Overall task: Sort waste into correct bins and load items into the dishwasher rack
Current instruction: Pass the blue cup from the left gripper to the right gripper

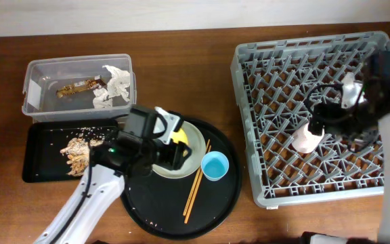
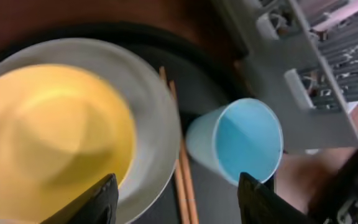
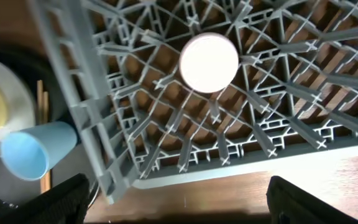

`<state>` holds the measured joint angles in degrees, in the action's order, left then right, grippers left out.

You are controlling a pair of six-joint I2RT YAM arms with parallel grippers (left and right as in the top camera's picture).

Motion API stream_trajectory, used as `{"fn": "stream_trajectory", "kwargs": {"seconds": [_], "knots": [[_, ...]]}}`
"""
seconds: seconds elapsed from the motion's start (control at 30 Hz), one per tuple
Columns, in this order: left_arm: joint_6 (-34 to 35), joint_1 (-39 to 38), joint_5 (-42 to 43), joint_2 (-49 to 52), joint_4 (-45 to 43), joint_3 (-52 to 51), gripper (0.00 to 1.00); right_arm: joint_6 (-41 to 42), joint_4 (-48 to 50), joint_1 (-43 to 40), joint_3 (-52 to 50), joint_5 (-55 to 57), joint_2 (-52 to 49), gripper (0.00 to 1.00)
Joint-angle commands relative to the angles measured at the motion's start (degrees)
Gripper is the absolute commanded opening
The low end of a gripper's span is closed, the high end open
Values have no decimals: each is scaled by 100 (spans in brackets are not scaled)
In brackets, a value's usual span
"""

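Observation:
My left gripper should move to its right in the overhead view and down next, because the blue cup is there below it, and go onto its plate-side rim (image 1: 204,163) (image 2: 216,140).
A yellow bowl (image 1: 179,137) sits in the grey-green plate (image 1: 195,150) on the round black tray. The chopsticks (image 1: 196,181) and a blue cup (image 1: 215,165) lie beside it. My left gripper (image 1: 170,144) hovers open over the bowl and plate; its view shows the bowl (image 2: 48,137), plate (image 2: 157,118), chopsticks (image 2: 182,168) and blue cup (image 2: 238,140) between the open jaws (image 2: 179,202). A pink cup (image 1: 308,139) stands upside down in the dishwasher rack (image 1: 249,129). My right gripper (image 1: 327,116) is open above it; its view shows the cup (image 3: 208,62) beyond the empty jaws (image 3: 185,202).
The clear tub (image 1: 36,95) at the back left holds a white tissue (image 1: 114,85) and a gold wrapper (image 1: 76,88). The black rectangular tray (image 1: 39,146) holds food scraps (image 1: 80,152). The round black tray (image 1: 154,210) lies between the bins and the rack.

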<state>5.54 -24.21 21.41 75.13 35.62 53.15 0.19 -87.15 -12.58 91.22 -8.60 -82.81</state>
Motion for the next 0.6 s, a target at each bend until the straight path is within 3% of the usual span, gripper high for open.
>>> {"fn": "stream_trajectory", "kwargs": {"seconds": [0.0, 0.1, 0.13, 0.17, 0.3, 0.4, 0.47, 0.5, 0.57], "knots": [[219, -533, -44, 793, -494, 15, 61, 28, -72, 20, 72, -267, 122, 92], [278, -1032, -24, 1749, -931, 15, 59, 28, -70, 20, 66, -282, 107, 92], [315, -1132, -24, 2011, -909, 15, 16, 28, -70, 20, 66, -282, 107, 93], [409, -1126, -26, 1998, -909, 22, 4, 28, -68, 20, 66, -282, 107, 93], [426, -1064, -44, 1714, -837, 264, 0, 26, -42, 20, 66, -278, 101, 95], [450, -627, 212, 938, -610, 468, 0, 31, 155, 17, 66, -39, 72, 95], [1274, 50, 354, 337, -658, 468, 0, 24, 249, 20, 66, -267, -103, 100], [1506, 262, 586, 275, -726, 468, 0, -57, 249, 20, 59, -623, -201, 99], [2022, 778, 2039, 350, -1285, 466, 0, -1095, 146, 190, -87, -2288, -516, 99]]}}
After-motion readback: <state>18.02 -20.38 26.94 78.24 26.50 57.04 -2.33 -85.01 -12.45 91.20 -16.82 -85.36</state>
